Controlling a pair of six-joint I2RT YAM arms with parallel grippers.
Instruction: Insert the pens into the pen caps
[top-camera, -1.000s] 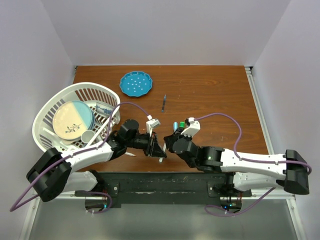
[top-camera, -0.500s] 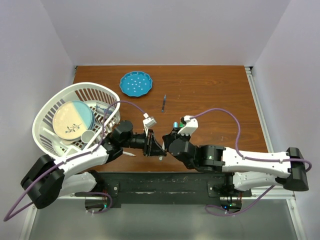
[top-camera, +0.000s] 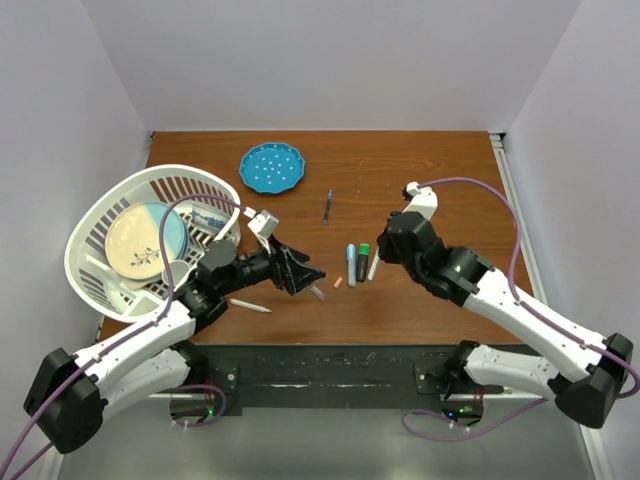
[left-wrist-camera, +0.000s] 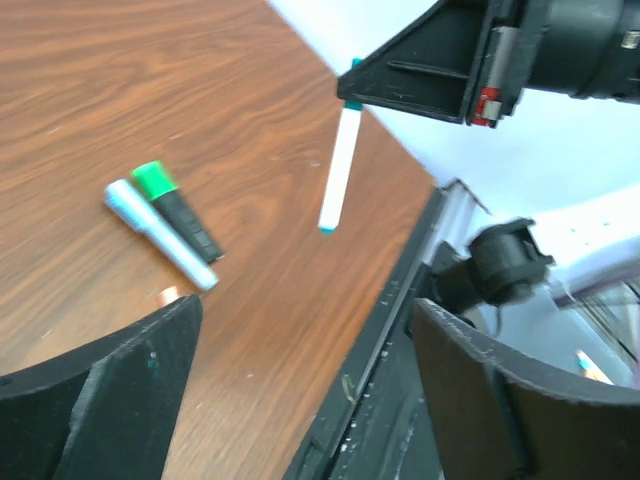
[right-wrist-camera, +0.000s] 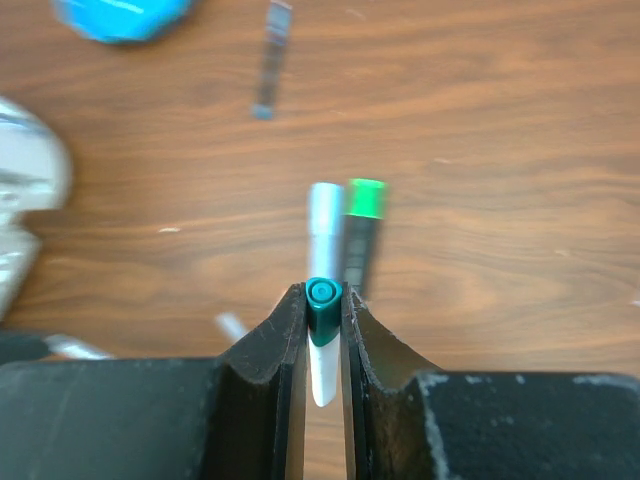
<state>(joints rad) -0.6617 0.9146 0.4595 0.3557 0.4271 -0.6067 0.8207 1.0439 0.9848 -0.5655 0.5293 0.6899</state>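
Observation:
My right gripper lowers next, to get the white pen to the bare wood (top-camera: 376, 267) (right-wrist-camera: 402, 256) beside the green-capped dark pen.
My right gripper (right-wrist-camera: 323, 310) (top-camera: 384, 252) is shut on a white pen by its teal cap (right-wrist-camera: 323, 297), and the barrel (left-wrist-camera: 338, 172) hangs tilted just above the table. Right beside it lie a light-blue-capped pen (top-camera: 351, 265) (right-wrist-camera: 323, 225) and a dark pen with a green cap (top-camera: 363, 261) (right-wrist-camera: 361, 235). My left gripper (top-camera: 304, 272) (left-wrist-camera: 310, 400) is open and holds nothing, to the left of them. A pink cap (top-camera: 338, 283), a small grey piece (top-camera: 317, 292) and a white pen (top-camera: 250, 306) lie near it. A dark pen (top-camera: 327, 206) lies further back.
A blue dotted plate (top-camera: 271, 167) sits at the back left. A white basket (top-camera: 100, 215) with a plate and a cup fills the left side, close behind my left arm. The table's front edge (left-wrist-camera: 385, 330) runs well in front of the left gripper.
The two grippers, which met at the front centre, have drawn apart. The left one has opened and moved left. The right one has swung back and right with the teal-capped pen.

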